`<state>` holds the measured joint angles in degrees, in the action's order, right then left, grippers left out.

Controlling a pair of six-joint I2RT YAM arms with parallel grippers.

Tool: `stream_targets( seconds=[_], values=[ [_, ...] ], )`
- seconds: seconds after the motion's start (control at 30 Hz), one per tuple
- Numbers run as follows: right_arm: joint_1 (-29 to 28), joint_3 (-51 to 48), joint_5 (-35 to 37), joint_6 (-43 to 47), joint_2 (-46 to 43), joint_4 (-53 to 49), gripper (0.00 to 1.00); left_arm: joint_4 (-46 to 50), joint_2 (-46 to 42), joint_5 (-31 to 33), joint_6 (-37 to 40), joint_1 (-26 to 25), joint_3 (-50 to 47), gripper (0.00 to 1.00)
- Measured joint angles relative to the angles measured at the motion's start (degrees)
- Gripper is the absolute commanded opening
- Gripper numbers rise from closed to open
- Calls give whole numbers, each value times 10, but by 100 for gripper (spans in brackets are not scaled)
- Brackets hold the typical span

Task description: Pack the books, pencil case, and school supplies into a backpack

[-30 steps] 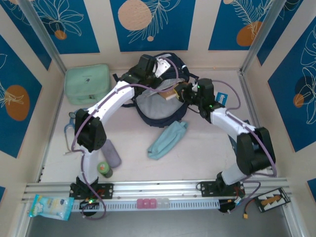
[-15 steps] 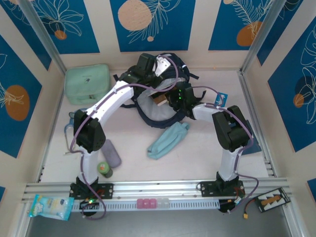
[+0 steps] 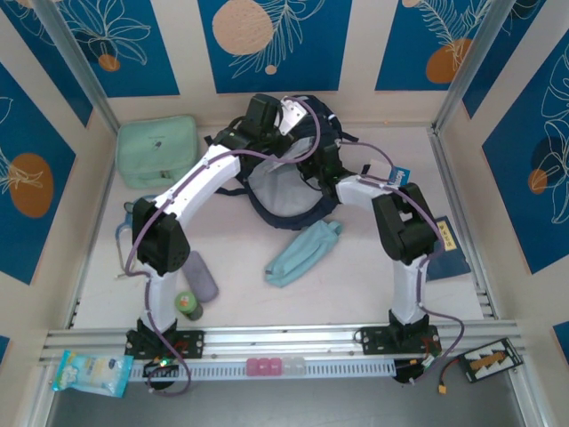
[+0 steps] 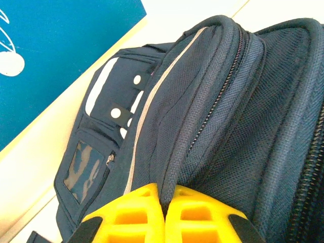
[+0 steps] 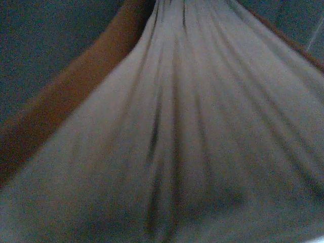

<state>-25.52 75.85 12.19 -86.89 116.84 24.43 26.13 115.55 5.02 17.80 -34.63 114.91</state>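
My left gripper will next move back and down over the backpack's opening and let go of the backpack's piping, because the backpack's grey lining is below and back of my left gripper.
The navy backpack (image 3: 283,194) lies open at the back of the table, its grey lining showing. My left gripper (image 4: 165,196) is shut on the piping of the backpack's rim (image 4: 202,101) and holds the mouth up. My right gripper (image 3: 322,167) reaches down into the opening, its fingers hidden. The brown book (image 5: 192,126) lies right in front of the right wrist camera, grey page edges and brown cover, and looks held. The dark blue book (image 3: 444,253) lies flat at the right. The light-blue pencil case (image 3: 302,253) lies in front of the backpack. The greyish-purple school supplies case (image 3: 202,276) rests near the left arm's base.
A mint-green bag (image 3: 158,151) stands at the back left. A small green bottle (image 3: 188,305) stands beside the purple case. A snack packet (image 3: 89,374) lies past the front rail. Panel walls close in the table on three sides.
My right arm has swung left and carried the brown book down into the backpack's mouth, which uncovers the dark blue book at the right. The left gripper has held still.
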Motion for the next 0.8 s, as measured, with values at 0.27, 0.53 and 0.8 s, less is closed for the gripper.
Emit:
stream_targets(
  seconds=[0.27, 0.53, 0.8],
  values=[
    [-20, 58, 27, -45, 77, -8, 15, 11, 0, 0, -3, 0, 0, 0],
    [-21, -14, 10, -105, 58, 11, 47, 11, 0, 5, -4, 0, 0, 0],
    [-21, -131, -43, -138, -68, 26, 67, 11, 0, 11, -4, 0, 1, 0]
  ],
)
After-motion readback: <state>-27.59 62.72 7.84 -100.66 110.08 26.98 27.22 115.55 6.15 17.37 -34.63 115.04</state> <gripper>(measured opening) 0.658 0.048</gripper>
